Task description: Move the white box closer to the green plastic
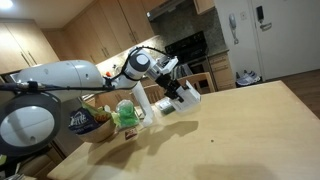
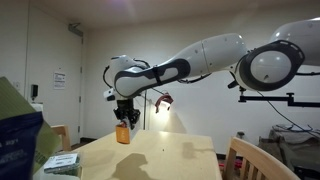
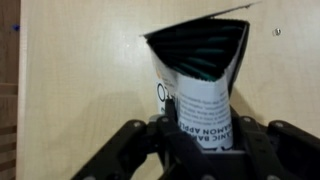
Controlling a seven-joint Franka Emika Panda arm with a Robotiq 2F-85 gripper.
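A gap remains, so my gripper should move the raised white box toward the green plastic [image 1: 127, 114] next, then down to release on the tabletop beside it.
My gripper [image 1: 178, 91] is shut on the white box [image 1: 189, 98] and holds it above the wooden table. In the wrist view the fingers [image 3: 200, 135] clamp the box [image 3: 205, 95] from both sides. Its top is torn open, with a dark inside, and its white label carries black print. The green plastic [image 1: 127, 114] lies on the table to the left of the held box, a short gap away. In an exterior view the gripper [image 2: 124, 118] hangs over the far end of the table with an orange-looking object [image 2: 123, 135] right under it.
A dark snack bag [image 1: 85, 122] lies left of the green plastic, with a tall white object [image 1: 140, 100] behind it. A wooden table [image 1: 240, 125] stretches right. A blue bag [image 2: 15, 130], a small box [image 2: 62, 162] and a chair back [image 2: 250, 160] border the table.
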